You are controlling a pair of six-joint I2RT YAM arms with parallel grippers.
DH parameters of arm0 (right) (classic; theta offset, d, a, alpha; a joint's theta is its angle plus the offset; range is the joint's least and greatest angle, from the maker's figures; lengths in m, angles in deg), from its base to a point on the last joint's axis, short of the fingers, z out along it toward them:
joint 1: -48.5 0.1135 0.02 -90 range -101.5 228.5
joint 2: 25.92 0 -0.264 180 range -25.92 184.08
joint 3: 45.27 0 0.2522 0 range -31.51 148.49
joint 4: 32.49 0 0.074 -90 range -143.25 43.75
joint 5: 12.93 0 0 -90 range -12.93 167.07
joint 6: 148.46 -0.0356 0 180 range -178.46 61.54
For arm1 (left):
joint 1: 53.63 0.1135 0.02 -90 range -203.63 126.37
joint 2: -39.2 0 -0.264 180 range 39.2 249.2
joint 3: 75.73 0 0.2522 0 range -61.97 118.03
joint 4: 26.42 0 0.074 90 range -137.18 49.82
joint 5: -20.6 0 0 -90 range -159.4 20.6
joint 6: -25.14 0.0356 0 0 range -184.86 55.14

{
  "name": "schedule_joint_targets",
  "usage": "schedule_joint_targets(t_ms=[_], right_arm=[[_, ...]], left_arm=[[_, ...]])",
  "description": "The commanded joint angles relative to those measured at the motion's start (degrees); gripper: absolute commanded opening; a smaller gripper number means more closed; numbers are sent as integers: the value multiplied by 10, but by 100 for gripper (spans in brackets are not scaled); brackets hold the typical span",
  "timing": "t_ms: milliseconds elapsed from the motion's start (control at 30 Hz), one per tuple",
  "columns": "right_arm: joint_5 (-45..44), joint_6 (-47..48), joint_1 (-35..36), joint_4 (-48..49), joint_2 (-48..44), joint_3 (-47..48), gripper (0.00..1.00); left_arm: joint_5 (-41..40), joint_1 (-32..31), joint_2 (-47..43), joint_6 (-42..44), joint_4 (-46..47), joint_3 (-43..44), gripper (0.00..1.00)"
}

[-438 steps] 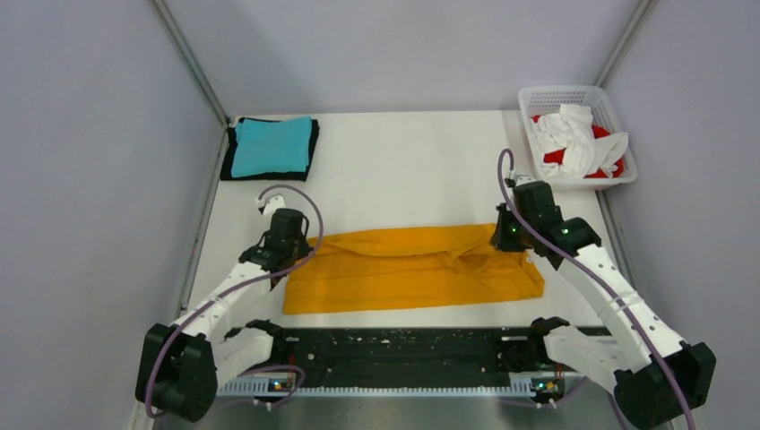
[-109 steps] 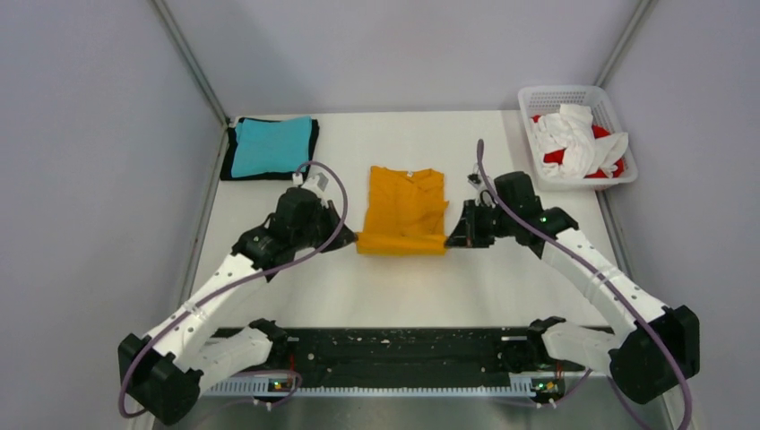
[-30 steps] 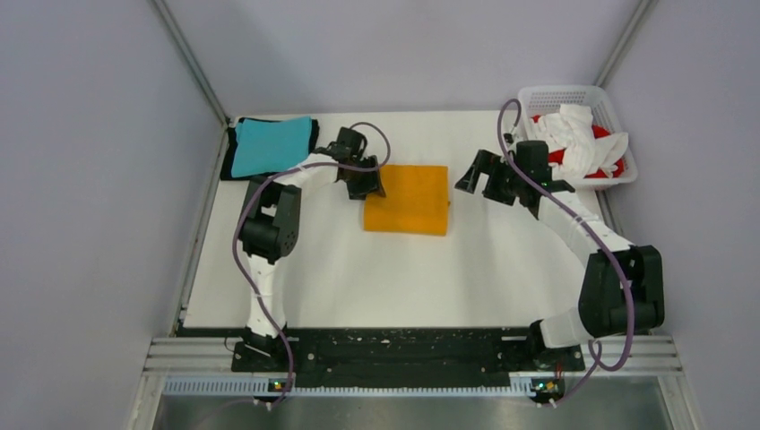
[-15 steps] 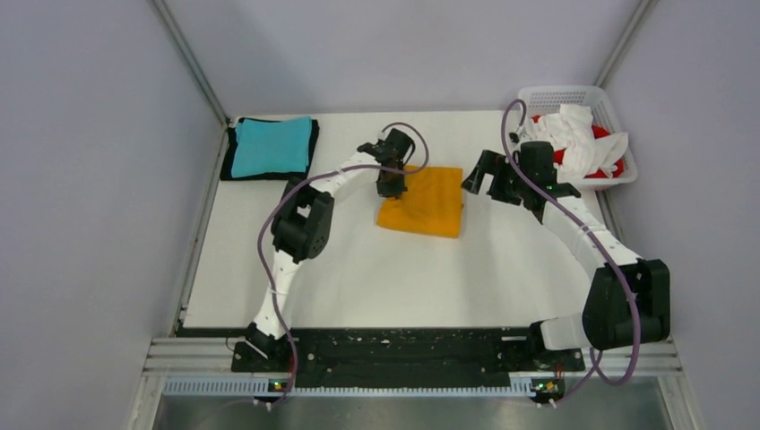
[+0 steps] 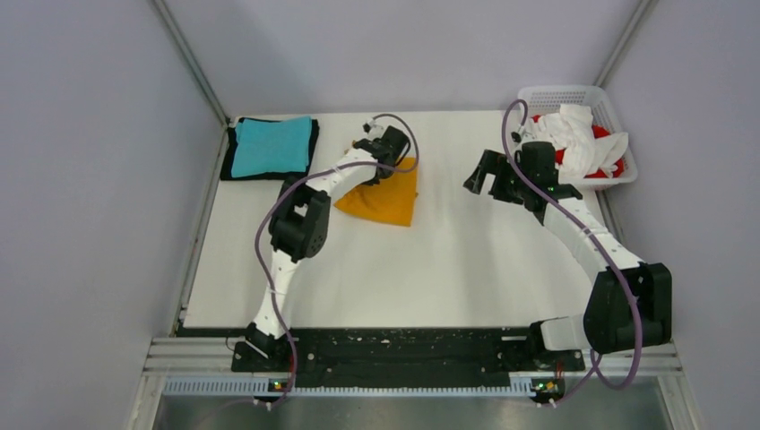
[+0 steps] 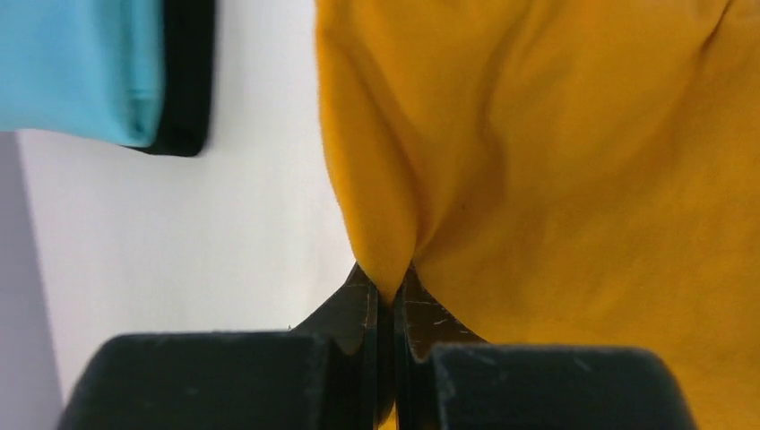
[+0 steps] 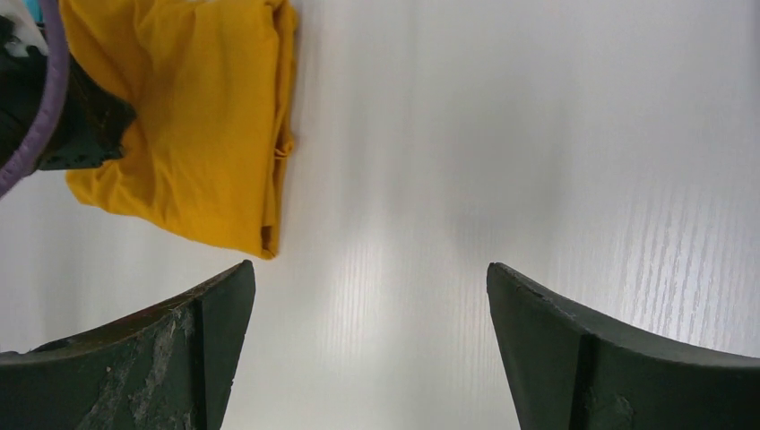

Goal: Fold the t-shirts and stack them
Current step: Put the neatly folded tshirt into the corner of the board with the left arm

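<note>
My left gripper should lift the orange-yellow t-shirt over the teal t-shirt, lower it and let it go. That puts it on top of the stack to the gripper's left in the top view.
The folded orange-yellow t-shirt (image 5: 385,199) lies skewed at the table's back middle, one edge drawn up. My left gripper (image 5: 392,159) is shut on that edge; the left wrist view shows a pinch of orange cloth (image 6: 556,161) between the closed fingers (image 6: 387,287). The folded teal t-shirt (image 5: 271,146) rests on a black one (image 5: 269,176) at the back left, and both show in the left wrist view (image 6: 72,63) (image 6: 184,81). My right gripper (image 5: 484,179) hangs open and empty (image 7: 367,278) over bare table, to the right of the orange shirt (image 7: 197,116).
A white lattice basket (image 5: 560,94) at the back right corner holds crumpled white (image 5: 574,134) and red (image 5: 554,157) shirts. Grey walls close in the table on three sides. The left arm (image 7: 81,125) reaches across the table's left half.
My left gripper closed on the orange shirt's edge and pulled it left toward the teal stack, so the shirt now lies slanted. The right gripper let go of the shirt and moved away.
</note>
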State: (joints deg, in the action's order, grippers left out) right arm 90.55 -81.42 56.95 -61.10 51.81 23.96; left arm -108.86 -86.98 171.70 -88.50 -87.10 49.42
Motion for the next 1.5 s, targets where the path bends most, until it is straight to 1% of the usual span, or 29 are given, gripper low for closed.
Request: schedule_joint_targets(t_ms=[0, 133, 233, 433, 533, 600, 700, 1033, 1200, 1333, 1467], right_arm=[[-16, 12, -3, 13, -25, -5, 99], [-24, 15, -3, 11, -24, -6, 99], [-32, 18, -3, 9, -22, -4, 99], [-43, 24, -3, 5, -20, -2, 99], [-50, 27, -3, 1, -19, 1, 99], [-53, 28, -3, 0, -18, 1, 99], [-55, 29, -3, 0, -16, 3, 99], [-56, 33, -3, -2, -5, 10, 99], [-63, 30, -3, -2, -9, 12, 99], [-71, 30, -3, -2, -13, 11, 99], [-76, 30, -3, -2, -10, 11, 99]], left_arm=[[-97, 47, -82, 115, 80, -18, 0], [-135, 79, -92, 196, 129, -14, 0], [-156, 100, -100, 280, 181, -16, 0], [-128, 135, -130, 401, 276, -10, 0], [-113, 145, -147, 441, 305, -11, 0], [-106, 155, -151, 445, 312, -8, 0], [-93, 169, -152, 434, 295, 8, 0], [-41, 182, -167, 410, 264, 68, 0], [-13, 184, -169, 356, 213, 119, 0], [28, 184, -188, 330, 196, 121, 0], [25, 185, -198, 330, 203, 122, 0]])
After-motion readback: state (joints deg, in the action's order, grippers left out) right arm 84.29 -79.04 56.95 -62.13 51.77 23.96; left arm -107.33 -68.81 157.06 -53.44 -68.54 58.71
